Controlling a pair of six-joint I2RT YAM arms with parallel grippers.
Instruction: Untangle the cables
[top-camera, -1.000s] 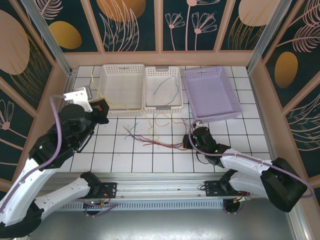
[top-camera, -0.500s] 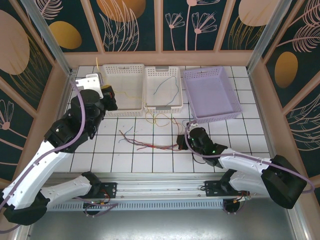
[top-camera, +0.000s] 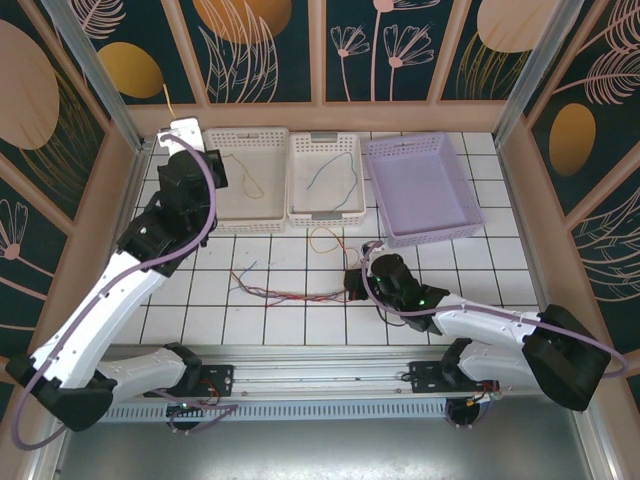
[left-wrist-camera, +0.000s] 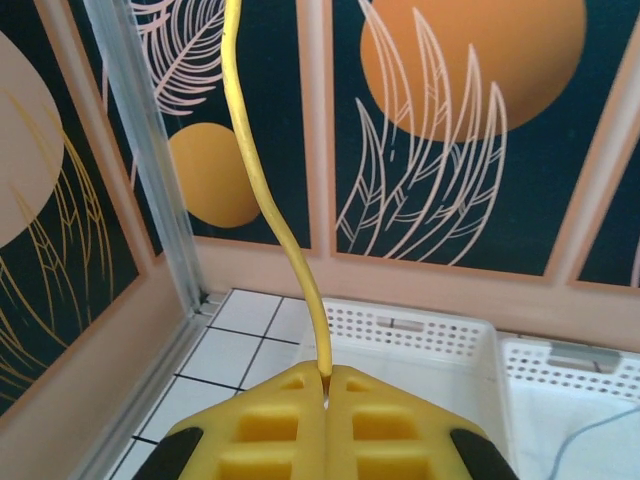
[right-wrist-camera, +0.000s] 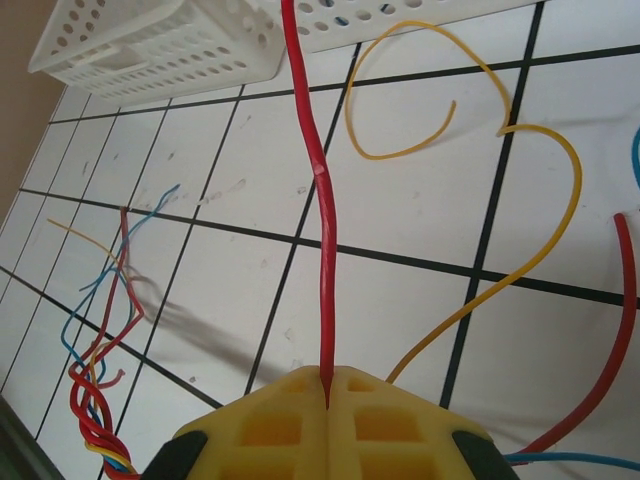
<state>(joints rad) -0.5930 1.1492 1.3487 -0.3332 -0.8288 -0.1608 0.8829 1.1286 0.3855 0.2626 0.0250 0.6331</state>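
Note:
My left gripper moves outward and down into the white basket in front of it next. It releases the yellow cable there, whose trailing end still hangs in the air above the basket.
The cables (top-camera: 290, 293) lie as a thin red, blue and tan bundle on the tiles in front of the baskets, and this tangle (right-wrist-camera: 100, 390) also shows in the right wrist view. My left gripper (top-camera: 188, 138) is raised at the far left corner, shut on a yellow cable (left-wrist-camera: 262, 190) that rises from its tips (left-wrist-camera: 326, 375). That cable's trailing end hangs in the air above the left white basket (top-camera: 245, 133). My right gripper (top-camera: 352, 283) sits low on the tiles, its tips (right-wrist-camera: 327, 375) shut on a red cable (right-wrist-camera: 322, 220). A loose yellow cable (right-wrist-camera: 540, 255) loops beside it.
Three baskets stand at the back: the left white one, a middle white one (top-camera: 325, 137) holding a blue cable (top-camera: 330, 175), and a purple one (top-camera: 420, 150). A metal post (left-wrist-camera: 150, 170) and the wooden wall stand close to my left gripper.
My left arm has swung up and back to the far left corner, drawing the yellow cable out of the bundle and over the left basket. My right gripper has slid slightly left with the red cable.

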